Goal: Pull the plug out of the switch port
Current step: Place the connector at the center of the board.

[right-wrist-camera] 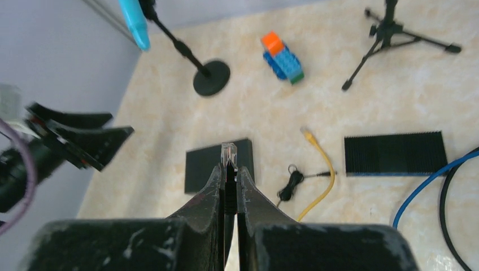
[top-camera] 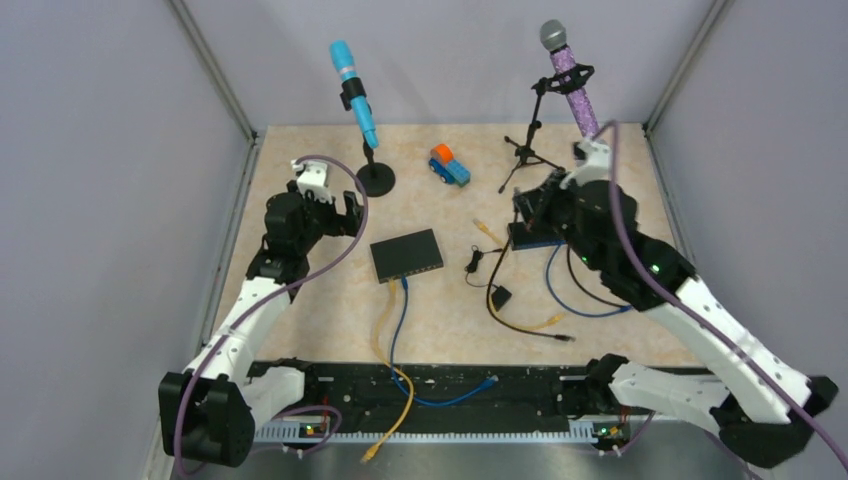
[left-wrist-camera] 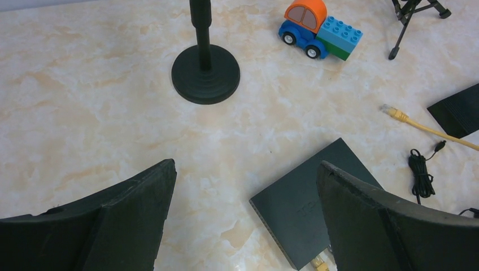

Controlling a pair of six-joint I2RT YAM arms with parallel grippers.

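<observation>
My right gripper should next move down toward the loose yellow cable (top-camera: 498, 243) (right-wrist-camera: 328, 162) and open, because the clear plug is out of any port but high above the table.
My right gripper (right-wrist-camera: 229, 168) is shut on a black cable just behind its clear plug (right-wrist-camera: 228, 152). The plug sticks out past the fingertips, held in the air and in no port. In the top view this gripper (top-camera: 522, 205) hovers over a ribbed black switch (top-camera: 530, 238) at the right. A smooth black switch (top-camera: 407, 255) lies mid-table with a yellow and a blue cable (top-camera: 395, 290) plugged into its near edge. My left gripper (left-wrist-camera: 245, 165) is open and holds nothing. It hangs above the table left of that switch (left-wrist-camera: 305, 206), whose yellow plug (left-wrist-camera: 319, 262) shows by the right finger.
A blue microphone stands on a round base (top-camera: 375, 178) at the back left, and a purple one on a tripod (top-camera: 530, 150) at the back right. A toy truck (top-camera: 450, 165) sits between them. A loose yellow cable (top-camera: 488, 232) and a coiled black lead (top-camera: 475, 262) lie between the switches, and a blue cable loop (top-camera: 580, 300) lies in front of the ribbed one.
</observation>
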